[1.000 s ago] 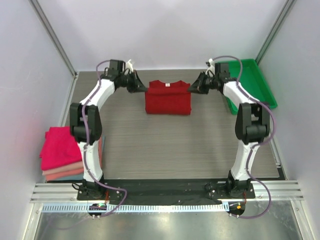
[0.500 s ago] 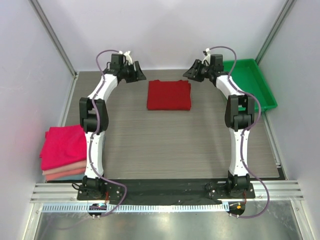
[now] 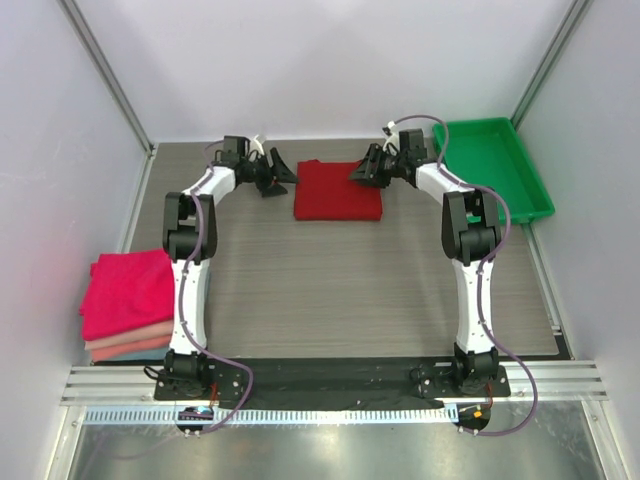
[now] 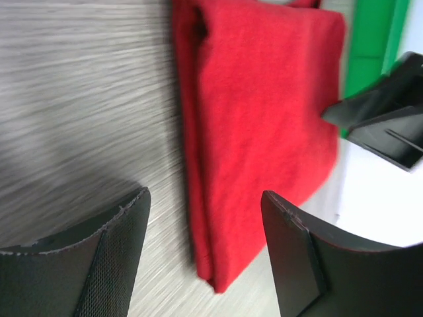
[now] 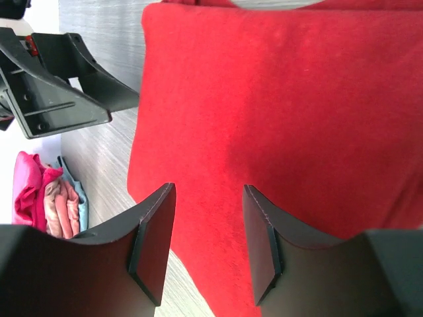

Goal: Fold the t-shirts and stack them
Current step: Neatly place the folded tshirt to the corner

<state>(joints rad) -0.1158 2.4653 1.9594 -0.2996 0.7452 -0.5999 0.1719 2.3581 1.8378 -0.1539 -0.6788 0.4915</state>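
The facing edge of the folded crimson t-shirt (image 3: 338, 190) comes between my left gripper's fingers next, as my left gripper shifts toward the right gripper.
A dark crimson t-shirt (image 3: 338, 190) lies folded into a rectangle at the back middle of the table, also seen as the crimson t-shirt (image 4: 264, 99) and the crimson t-shirt (image 5: 297, 112) in the wrist views. My left gripper (image 3: 281, 177) hovers open just off its left edge, nothing between the fingers (image 4: 99, 257). My right gripper (image 3: 361, 172) stands open over the shirt's back right corner, fingers (image 5: 155, 238) apart above the cloth. Folded t-shirts, magenta-pink on top with salmon beneath, form a stack (image 3: 128, 305) at the left edge.
A green plastic tray (image 3: 495, 165) sits at the back right corner. White walls and metal frame posts enclose the table. The arms' bases are bolted to a rail (image 3: 330, 382) at the near edge.
Both grippers have let go of the crimson t-shirt's back edge and opened. They came down and shifted sideways. The shirt now lies flat and folded.
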